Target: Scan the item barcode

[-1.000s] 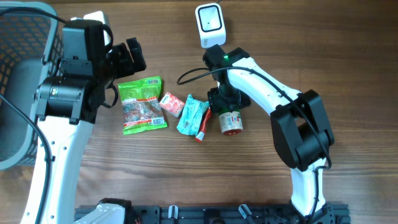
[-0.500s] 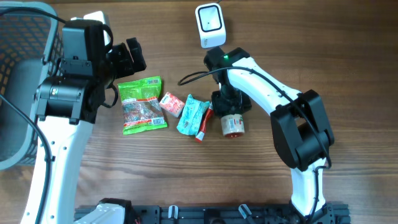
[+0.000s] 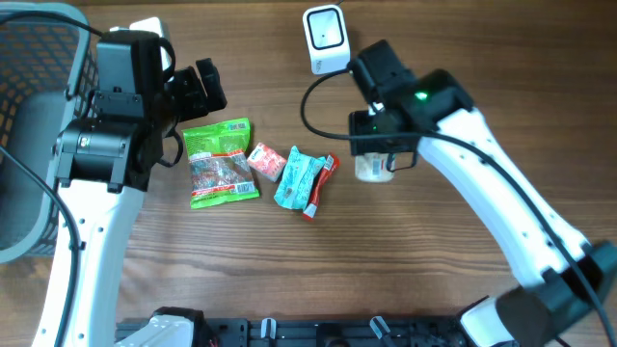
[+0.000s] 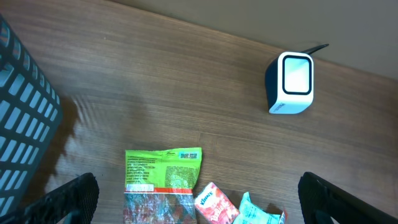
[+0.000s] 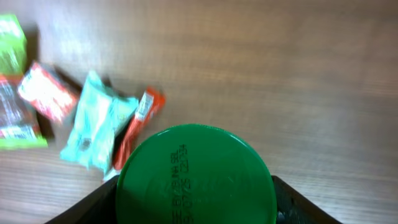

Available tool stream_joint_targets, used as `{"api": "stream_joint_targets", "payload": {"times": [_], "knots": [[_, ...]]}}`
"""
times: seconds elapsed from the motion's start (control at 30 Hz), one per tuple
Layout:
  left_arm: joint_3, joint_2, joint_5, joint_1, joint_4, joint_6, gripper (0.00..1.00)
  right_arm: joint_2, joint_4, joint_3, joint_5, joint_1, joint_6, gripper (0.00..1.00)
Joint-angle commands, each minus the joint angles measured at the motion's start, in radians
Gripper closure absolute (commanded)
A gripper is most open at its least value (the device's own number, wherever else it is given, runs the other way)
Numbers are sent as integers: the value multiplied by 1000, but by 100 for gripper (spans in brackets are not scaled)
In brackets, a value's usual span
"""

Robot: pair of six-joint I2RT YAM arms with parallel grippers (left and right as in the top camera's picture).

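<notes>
A clear spot on the bare tabletop [image 3: 370, 188] beside the red stick pack lies below my right gripper. Next, my right gripper should lower the held jar onto that spot and let go of it.
The item is a small jar with a green lid [image 5: 196, 171] and a pale body [image 3: 372, 171]. My right gripper [image 5: 196, 208] is shut on it, a finger on each side of the lid, and holds it off the table. From overhead the right gripper [image 3: 382, 146] hangs just in front and to the right of the white barcode scanner [image 3: 326, 39]. The same scanner [image 4: 291, 83] stands at the upper right of the left wrist view. My left gripper [image 3: 200, 89] is open and empty, above the table behind the green bag.
On the table lie a green snack bag [image 3: 220, 162], a pink tissue packet [image 3: 266, 161], a teal packet [image 3: 297, 178] and a red stick pack [image 3: 319, 185]. A grey mesh basket [image 3: 39, 58] stands at the far left. The right arm's own cable [image 3: 308, 106] loops beside it.
The right gripper closed on the jar lying on the table, then lifted it up. The right arm rose almost straight up. The left arm stayed still.
</notes>
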Motion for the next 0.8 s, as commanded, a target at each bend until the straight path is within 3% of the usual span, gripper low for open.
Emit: {"api": "stream_joint_targets", "payload": {"times": [0.0,0.27,0.47,0.77], "knots": [[5,-1,-9,-2,2,13,0,-78,87,-48,164,2,46,45],[5,-1,-9,-2,2,13,0,-187,538,-497,228,6,31,46],[5,-1,-9,-2,2,13,0,-204,910,-783,181,6,-68,48],[5,-1,-9,-2,2,13,0,-219,953,-798,156,6,-99,47]]}}
